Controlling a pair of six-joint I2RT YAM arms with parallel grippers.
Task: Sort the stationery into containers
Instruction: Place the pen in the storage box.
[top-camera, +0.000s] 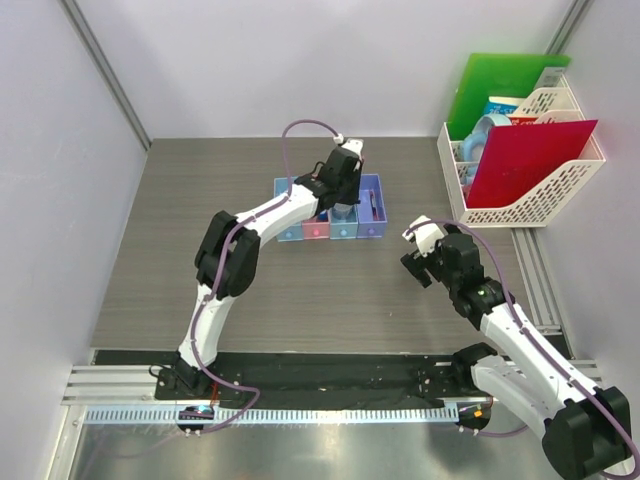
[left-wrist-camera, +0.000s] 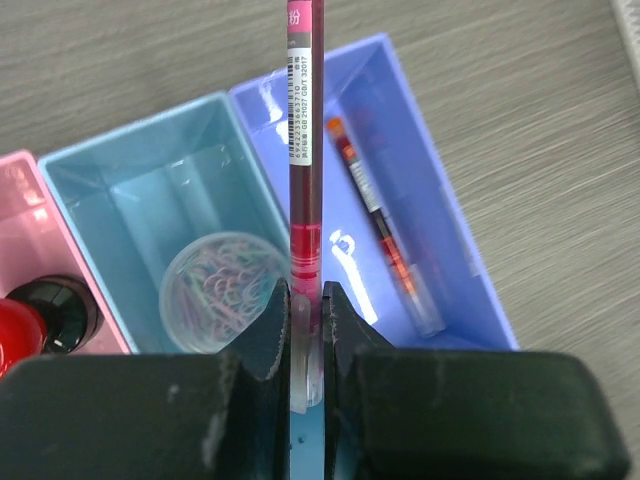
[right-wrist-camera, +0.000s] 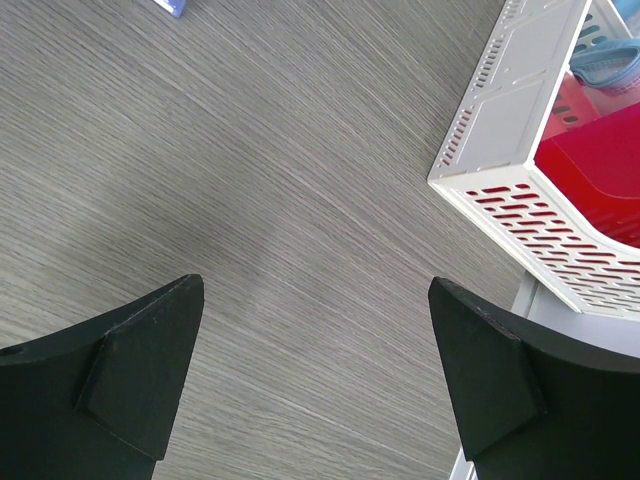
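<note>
The pen in my left gripper goes away from the light blue bin (left-wrist-camera: 120, 190) next, over the purple-blue bin (left-wrist-camera: 420, 170) that already holds a pen, then down.
My left gripper (left-wrist-camera: 305, 290) is shut on a thin dark-red pen (left-wrist-camera: 304, 120), held above the row of containers (top-camera: 290, 225). The pen points away from the wrist, along the wall between the light blue bin (left-wrist-camera: 120, 190) and the purple-blue bin (left-wrist-camera: 420, 170). A second pen (left-wrist-camera: 385, 230) lies in the purple-blue bin. A clear round box of coloured clips (left-wrist-camera: 220, 290) sits in the light blue bin. A red-black round cap (left-wrist-camera: 40, 320) is in the pink bin (left-wrist-camera: 15, 230). My right gripper (right-wrist-camera: 315, 285) is open and empty over bare tabletop, right of the bins.
A white mesh file rack (top-camera: 520, 200) stands at the back right with a red folder (top-camera: 525, 160) and a green folder (top-camera: 500, 90) in it. Its corner (right-wrist-camera: 510, 130) shows close to the right gripper. Grey walls close in the table at left and back.
</note>
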